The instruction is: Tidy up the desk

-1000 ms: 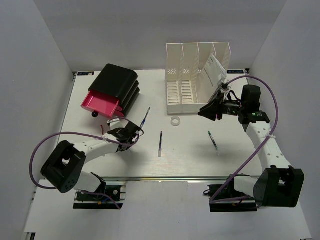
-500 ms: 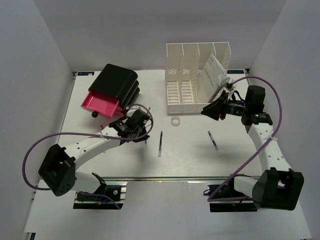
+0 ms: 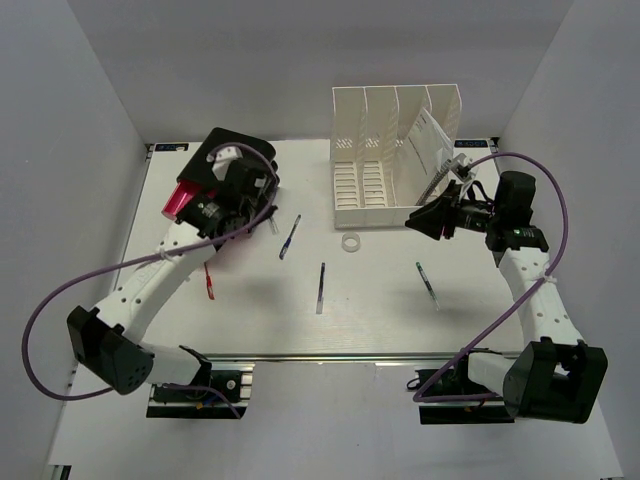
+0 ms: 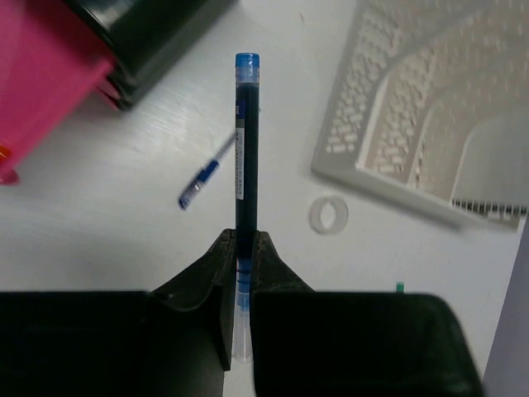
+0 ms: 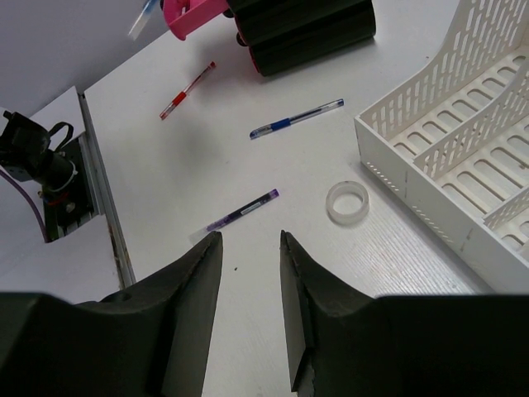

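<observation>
The robot should move its left gripper over the open pink drawer (image 3: 181, 199) (image 4: 40, 78) and release the dark blue pen, since that drawer is to the gripper's left in the top view.
The desk (image 3: 380, 310) is a white tabletop with a silver rail (image 3: 330, 357) along its near edge. My left gripper (image 3: 252, 205) is raised beside the black drawer unit (image 3: 240, 165) and is shut on a blue pen (image 4: 245, 149) that sticks straight out from the jaws (image 4: 245, 240). My right gripper (image 3: 425, 222) hovers open and empty in front of the white file rack (image 3: 395, 160); in the right wrist view (image 5: 250, 240) it is above the desk near a purple pen (image 5: 240, 214) and a tape ring (image 5: 347, 203).
Loose on the desk lie a second blue pen (image 3: 290, 237), a red pen (image 3: 209, 282), the purple pen (image 3: 320, 288), a green pen (image 3: 427, 280) and the tape ring (image 3: 351, 243). A pink drawer (image 3: 190, 205) stands open from the black unit. Papers (image 3: 425, 140) lean in the rack.
My left arm has lifted from the front left of the desk and swung back toward the drawer unit with the pen, uncovering the red pen. My right gripper has drifted slightly right.
</observation>
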### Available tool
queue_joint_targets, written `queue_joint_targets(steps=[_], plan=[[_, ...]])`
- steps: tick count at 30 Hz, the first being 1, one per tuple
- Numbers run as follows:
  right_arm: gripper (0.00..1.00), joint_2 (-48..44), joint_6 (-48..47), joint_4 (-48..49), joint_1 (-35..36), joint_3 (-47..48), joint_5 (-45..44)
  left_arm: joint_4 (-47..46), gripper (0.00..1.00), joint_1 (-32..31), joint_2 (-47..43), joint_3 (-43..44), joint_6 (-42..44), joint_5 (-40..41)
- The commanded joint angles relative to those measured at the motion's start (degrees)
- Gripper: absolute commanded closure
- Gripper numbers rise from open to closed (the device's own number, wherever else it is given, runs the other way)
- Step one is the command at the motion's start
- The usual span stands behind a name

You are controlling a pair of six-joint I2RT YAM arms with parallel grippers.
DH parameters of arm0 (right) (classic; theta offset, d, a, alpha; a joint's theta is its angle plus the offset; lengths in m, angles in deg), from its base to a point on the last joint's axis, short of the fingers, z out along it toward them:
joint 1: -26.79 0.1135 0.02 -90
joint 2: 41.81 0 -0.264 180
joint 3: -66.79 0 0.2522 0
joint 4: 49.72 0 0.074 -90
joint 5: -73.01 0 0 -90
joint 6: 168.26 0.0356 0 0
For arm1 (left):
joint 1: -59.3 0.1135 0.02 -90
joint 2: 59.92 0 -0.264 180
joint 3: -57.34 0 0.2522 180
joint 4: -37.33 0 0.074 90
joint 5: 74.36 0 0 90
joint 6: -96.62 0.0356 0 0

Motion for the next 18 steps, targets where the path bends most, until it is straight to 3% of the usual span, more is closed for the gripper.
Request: queue_joint_targets(steps=[1,10,18], plan=[[0.6,-1.37,0.64,1.96,-0.6,-0.28,1.34,5.36,1.0,5.42,2.54,5.15,1.01,2.57],[0.6,-1.73,1.08,2.48,-1.39,-0.54,1.87,7.83,1.0,18.69,2.37,6.74,-0.21,1.25],[0.6,-1.72,1.17,2.49,-1.83,-0.63,1.87,9.33,1.0,25.82,7.99,8.85,-2.23,-0.15]])
